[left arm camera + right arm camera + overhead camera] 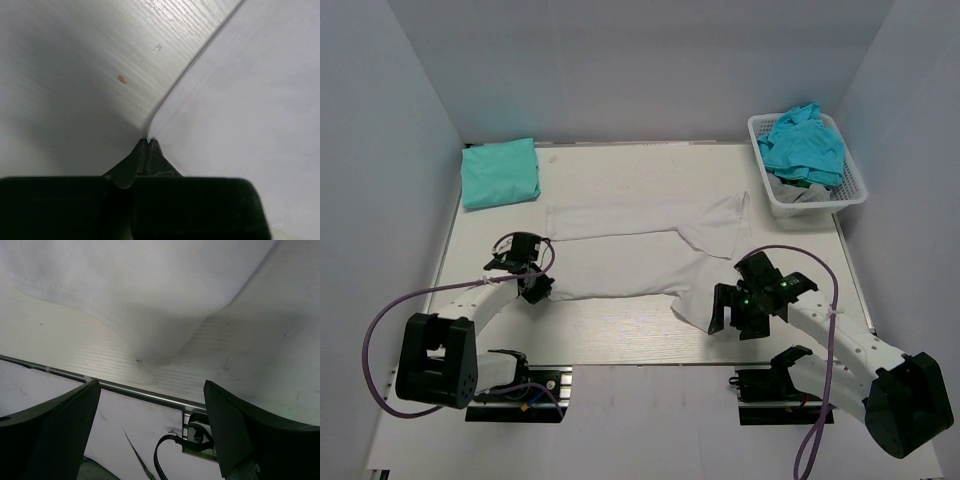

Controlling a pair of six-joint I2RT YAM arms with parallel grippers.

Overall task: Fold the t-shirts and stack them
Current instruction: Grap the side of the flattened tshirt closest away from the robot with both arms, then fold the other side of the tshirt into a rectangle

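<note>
The near sleeve's rounded tip (707, 327) (159, 359) lies below and points into the gap between the robot's spread fingers, so the right gripper will next lower them around it and close.
A white t-shirt (630, 250) lies spread across the middle of the table, its sleeves to the right. My left gripper (538, 288) is at the shirt's near-left corner. In the left wrist view its jaws (147, 143) are pressed together right at the corner of the white cloth (250, 100), pinching it. My right gripper (732, 318) is open and empty just past the near-right sleeve. In the right wrist view (150, 405) the sleeve's rounded tip (150, 305) lies ahead of the spread fingers (65, 425). A folded turquoise t-shirt (500, 172) lies at the back left.
A white lattice basket (840, 200) at the back right holds crumpled turquoise shirts (805, 145). The table's near edge with a metal rail (125, 389) runs under the right gripper. White walls enclose the table on three sides.
</note>
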